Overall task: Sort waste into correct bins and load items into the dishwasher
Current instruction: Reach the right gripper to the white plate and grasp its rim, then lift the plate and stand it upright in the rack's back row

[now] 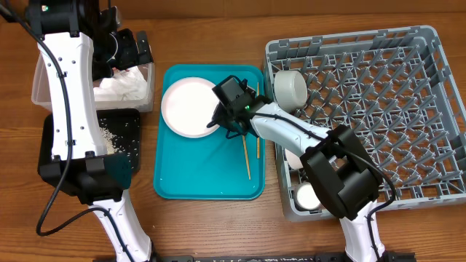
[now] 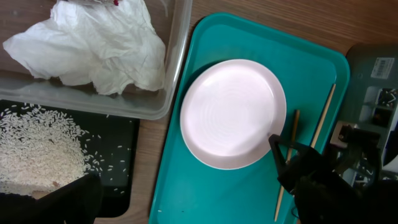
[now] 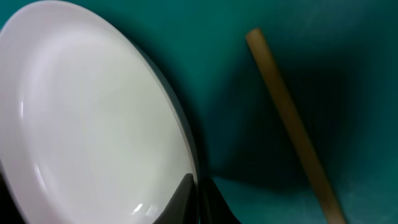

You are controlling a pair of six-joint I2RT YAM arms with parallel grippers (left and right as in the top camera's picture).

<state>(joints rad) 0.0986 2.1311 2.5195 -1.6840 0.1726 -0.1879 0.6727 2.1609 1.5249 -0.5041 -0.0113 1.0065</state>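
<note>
I will next raise the plate [image 1: 189,105] with my right gripper, swing it outward past the white cup, and lower and release it in the rack's empty far rows.
A round, pale pinkish-white plate [image 1: 189,105] [image 2: 233,112] [image 3: 93,112] lies on the teal tray [image 1: 204,175]. My right gripper [image 1: 218,121] [image 3: 199,186] is shut on its right rim, one finger on the top face and one outside the edge. Two wooden chopsticks [image 1: 247,149] [image 2: 323,118] [image 3: 292,124] lie just right of the plate. My left gripper [image 1: 132,49] [image 2: 199,214] hangs open over the clear tub [image 1: 36,87] [image 2: 177,56], which holds the crumpled white napkin [image 1: 120,86] [image 2: 93,50]. Loose rice [image 1: 109,135] [image 2: 37,149] lies in the black tray [image 1: 129,120].
The grey dish rack [image 1: 378,109] stands at the right, with a white cup [image 1: 290,87] on its side at its left edge and white bowls [image 1: 306,195] near its front left corner. My right arm reaches from the rack across to the teal tray.
</note>
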